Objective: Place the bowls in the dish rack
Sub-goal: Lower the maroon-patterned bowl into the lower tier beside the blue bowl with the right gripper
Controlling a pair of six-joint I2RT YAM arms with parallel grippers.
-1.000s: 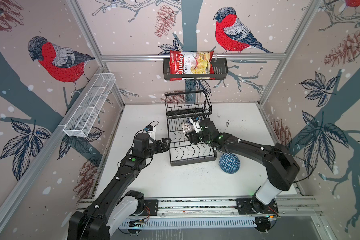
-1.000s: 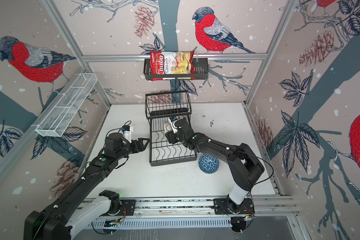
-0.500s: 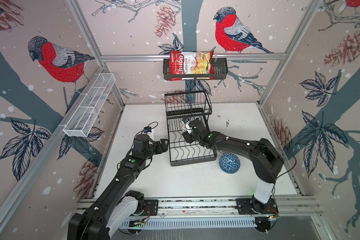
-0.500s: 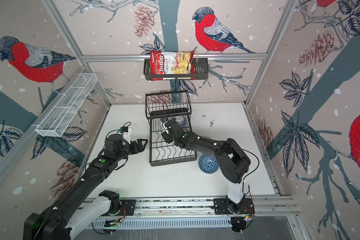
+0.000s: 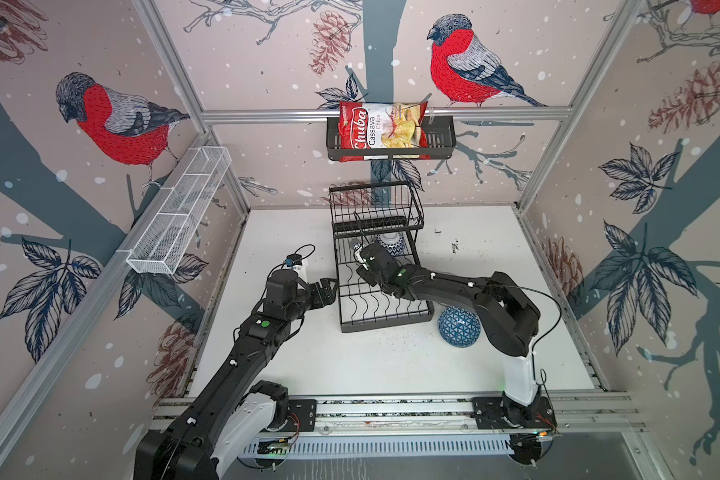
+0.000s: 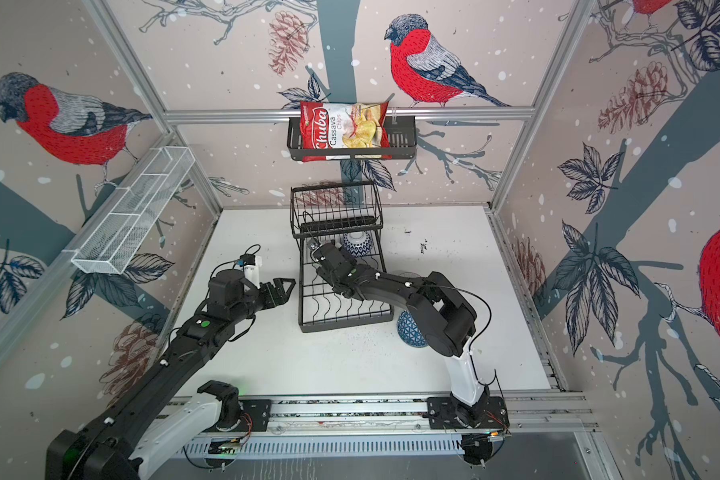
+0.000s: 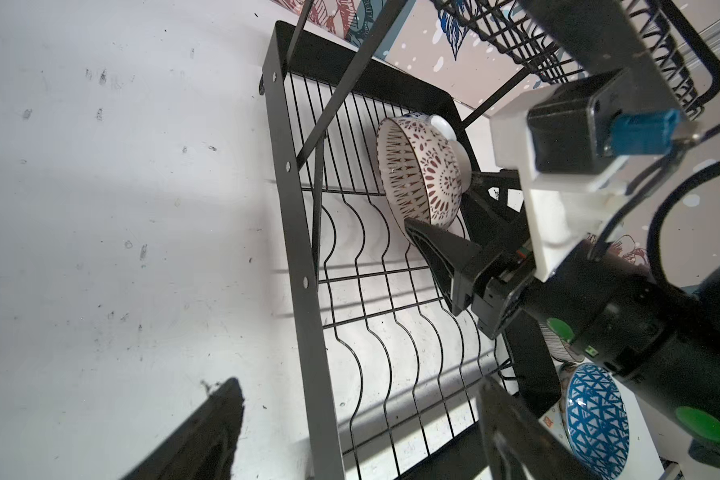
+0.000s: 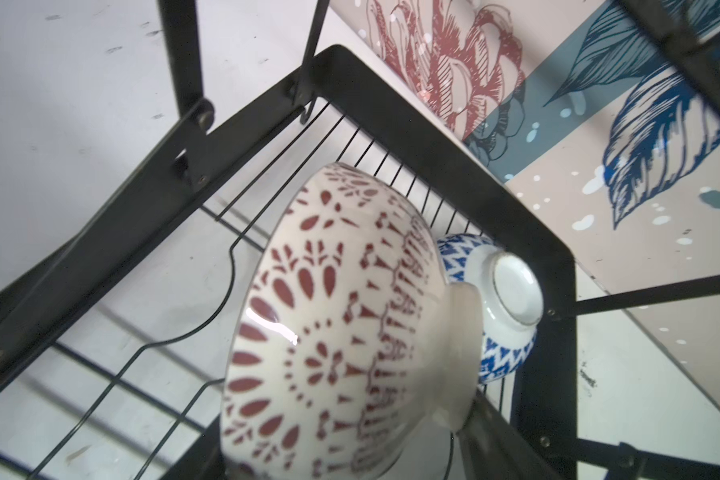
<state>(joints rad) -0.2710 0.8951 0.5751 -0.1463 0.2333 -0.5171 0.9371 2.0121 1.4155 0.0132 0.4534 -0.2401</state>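
Note:
Next, my right gripper moves outward and down over the bare wires beside the blue-and-white bowl (image 8: 495,299) and releases the white bowl. The blue-and-white bowl fills one back corner.
The black wire dish rack (image 5: 385,307) stands mid-table in both top views. My right gripper (image 7: 441,199) is shut on a white bowl with a dark red floral pattern (image 8: 333,324), held on its edge over the wavy lower tier under the raised basket. Just behind it a blue-and-white bowl (image 8: 495,299) rests on its side in the rack's back corner (image 5: 390,243). A blue-triangle bowl (image 5: 459,326) stands upright on the table, right of the rack. My left gripper (image 5: 329,291) is open and holds nothing, right by the rack's left edge (image 7: 292,232).
The rack's raised basket tier (image 5: 375,208) overhangs its far end. A black basket (image 5: 437,137) holding a chip bag (image 5: 381,133) hangs on the back wall. A white mesh trough (image 5: 179,212) is mounted on the left wall. Bare table (image 5: 371,361) lies in front of the rack.
My right gripper has carried the red-patterned bowl leftward and deeper under the raised tier. The left arm has barely moved.

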